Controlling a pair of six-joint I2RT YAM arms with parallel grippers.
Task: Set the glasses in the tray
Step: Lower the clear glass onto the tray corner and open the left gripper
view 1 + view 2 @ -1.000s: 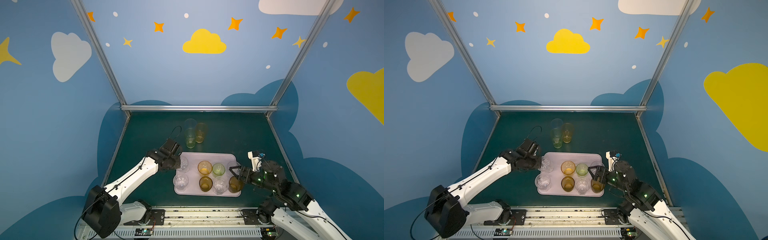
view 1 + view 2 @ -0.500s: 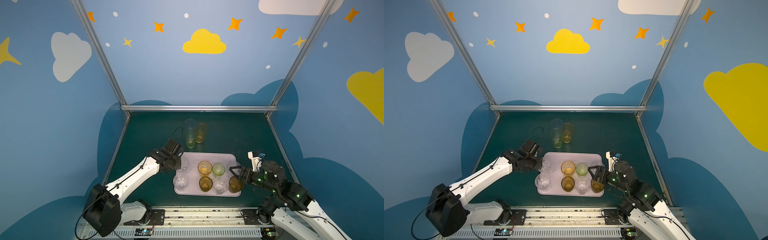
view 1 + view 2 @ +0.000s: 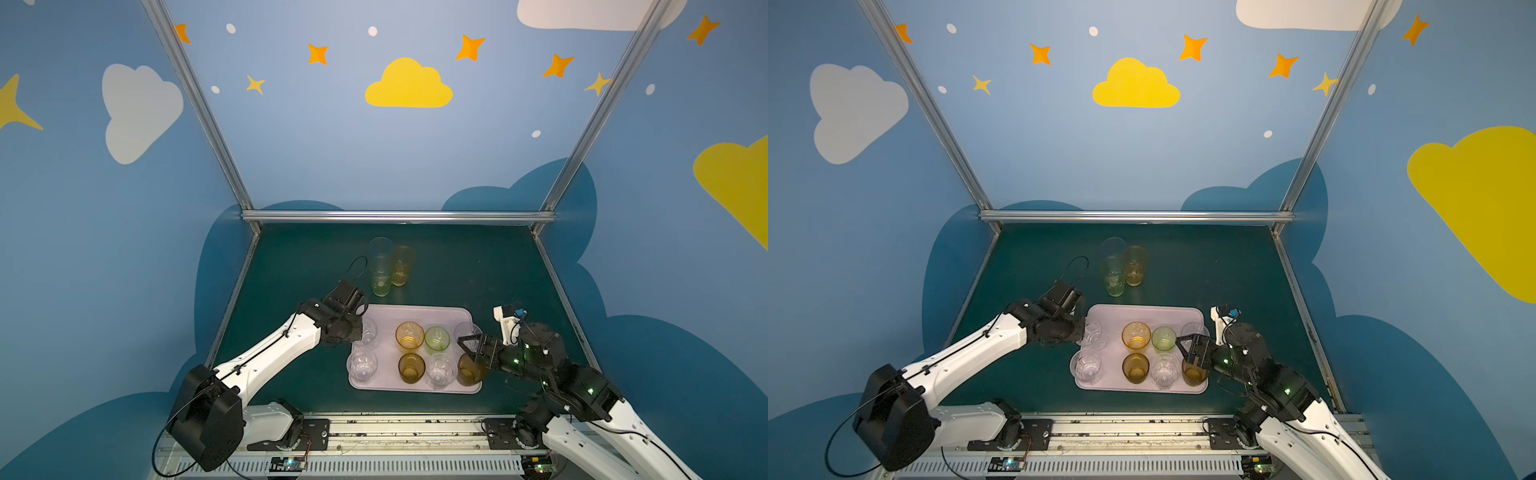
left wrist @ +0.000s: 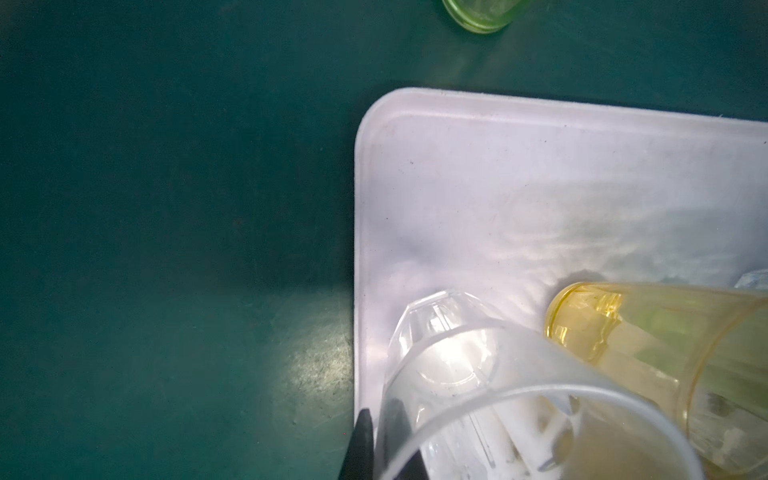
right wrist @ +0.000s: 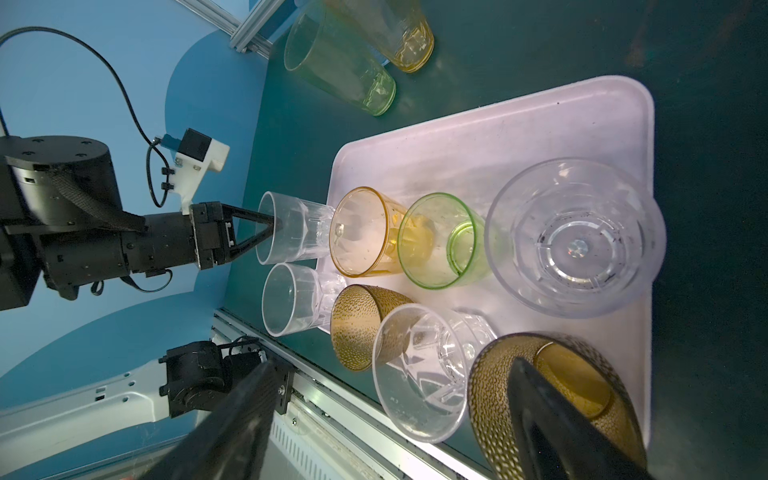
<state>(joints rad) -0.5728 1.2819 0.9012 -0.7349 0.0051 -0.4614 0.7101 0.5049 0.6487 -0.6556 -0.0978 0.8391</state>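
My left gripper next needs to lower the faceted glass onto the tray spot (image 4: 448,356) beside the amber glass, free of other glasses, and release its rim.
The pale lilac tray (image 3: 415,313) (image 3: 1142,313) (image 4: 540,174) (image 5: 498,137) holds several short glasses. My left gripper (image 3: 360,332) (image 3: 1084,332) (image 4: 380,419) (image 5: 276,224) is shut on the rim of a clear faceted glass (image 3: 369,332) (image 3: 1094,334) (image 4: 449,365) (image 5: 295,235) at the tray's far left end. My right gripper (image 3: 464,349) (image 3: 1183,351) (image 5: 386,411) stands wide open over the tray's right end. One of its fingers hangs above the brown dotted glass (image 3: 469,372) (image 3: 1194,374) (image 5: 498,395); it grips nothing.
Behind the tray, two tall glasses stand on the green mat: pale green (image 3: 381,278) and amber (image 3: 402,266). In the tray also sit amber (image 3: 409,334), green (image 3: 436,338), brown (image 3: 411,368) and clear (image 3: 362,365) (image 3: 441,370) (image 3: 465,330) glasses.
My left arm has edged slightly rightward toward the tray with the clear glass in its grip. The right arm has moved very slightly left.
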